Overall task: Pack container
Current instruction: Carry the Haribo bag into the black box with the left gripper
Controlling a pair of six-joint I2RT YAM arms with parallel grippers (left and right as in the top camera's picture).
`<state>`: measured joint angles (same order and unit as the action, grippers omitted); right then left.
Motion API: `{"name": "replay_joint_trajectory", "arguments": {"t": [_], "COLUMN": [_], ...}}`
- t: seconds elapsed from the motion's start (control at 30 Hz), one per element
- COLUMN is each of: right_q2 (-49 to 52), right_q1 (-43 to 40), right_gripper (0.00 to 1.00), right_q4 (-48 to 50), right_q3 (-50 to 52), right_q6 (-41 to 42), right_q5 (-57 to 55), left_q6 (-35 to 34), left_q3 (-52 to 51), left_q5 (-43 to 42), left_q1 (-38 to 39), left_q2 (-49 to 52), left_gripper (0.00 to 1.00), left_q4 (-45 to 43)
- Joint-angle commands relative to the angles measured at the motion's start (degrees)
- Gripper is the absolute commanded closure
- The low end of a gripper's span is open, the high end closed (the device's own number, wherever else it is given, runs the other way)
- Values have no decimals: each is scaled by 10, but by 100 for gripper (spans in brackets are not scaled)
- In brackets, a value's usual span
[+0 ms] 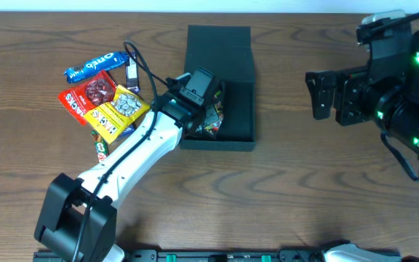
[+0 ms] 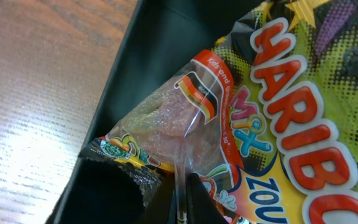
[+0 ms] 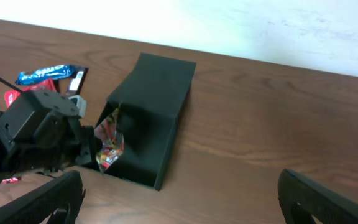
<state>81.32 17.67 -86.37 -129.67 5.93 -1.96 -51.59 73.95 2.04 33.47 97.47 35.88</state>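
The Haribo sweets packet (image 2: 229, 137) is still hanging upright from my fingers, so next I will move my left gripper down inside the container's side and release the packet near the container's bottom.
The container (image 1: 238, 120), a dark matte box with its flap lid (image 1: 219, 52) open toward the back, sits mid-table. My left gripper (image 1: 202, 109) is over its left wall, shut on the edge of a Haribo sweets packet (image 2: 229, 137) that hangs inside the box; it also shows in the right wrist view (image 3: 109, 148). The box's left wall (image 2: 123, 81) shows in the left wrist view. My right gripper (image 1: 318, 94) is open and empty, held well right of the container (image 3: 160, 124).
Snack packets lie left of the box: a blue Oreo packet (image 1: 93, 67), a red packet (image 1: 89, 96), a yellow packet (image 1: 118, 110), a dark bar (image 1: 132, 73) and a small green one (image 1: 102, 148). The left arm's cable arcs over them.
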Motion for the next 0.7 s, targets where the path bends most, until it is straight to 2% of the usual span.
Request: {"name": "replay_joint_trajectory", "arguments": {"t": [0.0,0.13,0.4,0.67], "right_q2": [0,0,0,0], "right_q1": [-5,-5,-5,-5], "right_gripper": [1,1,1,1], "right_q4": [-5,-6,-4,-5], "right_q3": [-1,-1,-1,-1], "right_q6": [9,9,9,9], "right_q5": [-4,-4,-4,-4], "left_q6": [-53,-100,-104,-160], "left_q3": [5,5,5,5], "left_q5": [46,43,25,-21], "left_q1": [3,3,3,3], "left_q2": [3,21,40,40], "left_gripper": [94,94,94,94], "left_q4": [3,20,-6,-1]}}
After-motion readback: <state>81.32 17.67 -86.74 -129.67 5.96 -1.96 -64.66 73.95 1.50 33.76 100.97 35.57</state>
